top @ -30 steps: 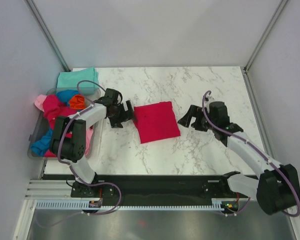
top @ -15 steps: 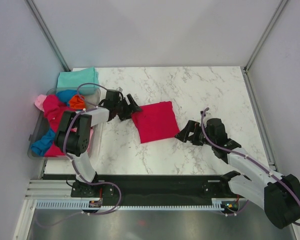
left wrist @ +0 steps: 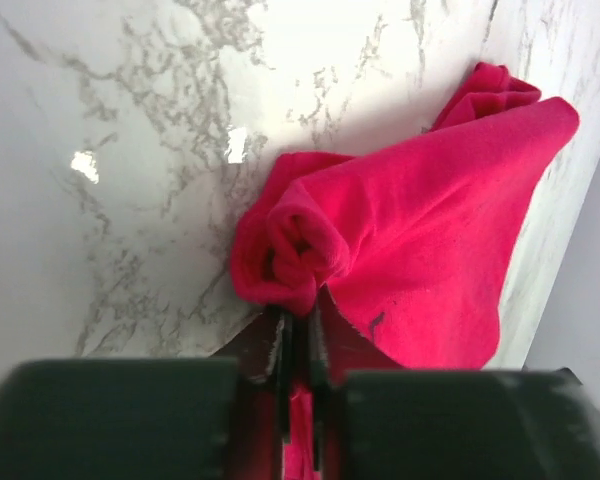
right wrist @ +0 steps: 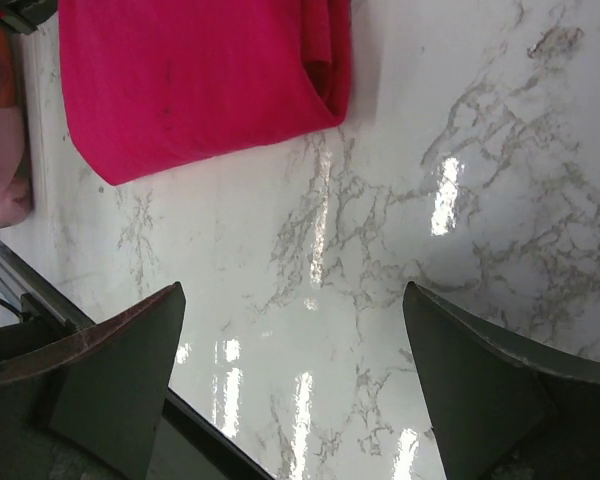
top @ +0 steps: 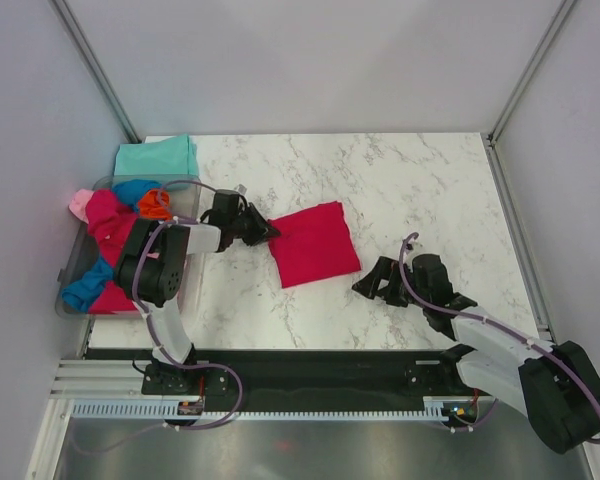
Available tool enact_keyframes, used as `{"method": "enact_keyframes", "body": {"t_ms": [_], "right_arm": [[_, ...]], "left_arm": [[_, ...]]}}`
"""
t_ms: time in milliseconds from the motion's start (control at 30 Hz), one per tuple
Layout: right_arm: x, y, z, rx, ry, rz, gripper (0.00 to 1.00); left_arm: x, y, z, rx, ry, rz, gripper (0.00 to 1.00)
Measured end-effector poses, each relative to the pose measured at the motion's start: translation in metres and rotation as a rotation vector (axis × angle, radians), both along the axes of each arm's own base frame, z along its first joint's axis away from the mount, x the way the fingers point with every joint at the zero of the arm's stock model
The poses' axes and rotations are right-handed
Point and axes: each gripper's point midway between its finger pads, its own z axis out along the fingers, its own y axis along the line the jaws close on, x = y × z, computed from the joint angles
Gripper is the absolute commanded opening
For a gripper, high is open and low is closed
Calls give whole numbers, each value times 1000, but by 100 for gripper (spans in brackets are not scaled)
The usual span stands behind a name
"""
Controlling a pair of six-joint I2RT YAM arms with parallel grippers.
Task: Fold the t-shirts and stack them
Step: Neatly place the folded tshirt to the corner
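Observation:
My left gripper lifts the red t-shirt outward and to the left in the top view next and releases it over the mint-teal t-shirt (top: 157,156), since both lie folded.
A crimson-red t-shirt (top: 313,243) lies folded in the middle of the table. My left gripper (top: 265,232) is at its left corner. In the left wrist view that gripper (left wrist: 298,340) is shut on a bunched fold of the red t-shirt (left wrist: 420,230). My right gripper (top: 370,285) stands open over bare table, below and to the right of the shirt. The right wrist view shows this gripper (right wrist: 292,300) with nothing between its fingers and the red t-shirt (right wrist: 190,80) some way ahead. A mint-teal t-shirt (top: 157,156) lies folded at the far left.
A clear plastic bin (top: 176,181) at the left edge holds a pile of pink (top: 80,203), blue (top: 132,190), orange (top: 155,205) and red cloth. Walls close the table on three sides. The arms' black base rail runs along the near edge.
My left gripper has swung right to the red shirt's left corner and closed on it. My right arm has drawn back toward the near edge, still open.

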Motion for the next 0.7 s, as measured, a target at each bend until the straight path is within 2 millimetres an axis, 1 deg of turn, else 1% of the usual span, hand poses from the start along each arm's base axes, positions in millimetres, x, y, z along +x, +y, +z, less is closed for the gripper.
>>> {"method": "enact_keyframes", "body": {"t_ms": [67, 167, 233, 300, 367, 400, 467, 533, 600, 667, 700], "right_arm": [[-4, -1, -8, 11, -7, -9, 98], [-2, -1, -7, 35, -52, -21, 98], [-3, -4, -6, 35, -71, -38, 98], [-4, -8, -6, 34, -96, -60, 98], [-4, -11, -5, 32, -109, -77, 98], [-3, -12, -5, 31, -113, -83, 98], [-2, -13, -6, 27, -114, -90, 98], [-2, -14, -6, 24, -114, -94, 98], [-1, -14, -7, 23, -114, -94, 98], [-1, -14, -6, 23, -115, -94, 98], [-1, -14, -6, 23, -116, -94, 98]], "left_arm": [[0, -3, 0, -16, 0, -11, 2], [4, -4, 6, 1, 15, -21, 2], [15, -5, 20, 24, 8, -34, 2], [34, -5, 47, 56, -21, -61, 2], [64, -5, 85, 76, -84, -88, 2], [78, -4, 100, 82, -121, -94, 2], [107, 6, 135, 93, -207, -100, 2], [128, 23, 156, 112, -248, -93, 2], [146, 43, 166, 131, -271, -82, 2], [163, 61, 165, 156, -273, -74, 2], [170, 71, 161, 170, -268, -69, 2]]}}
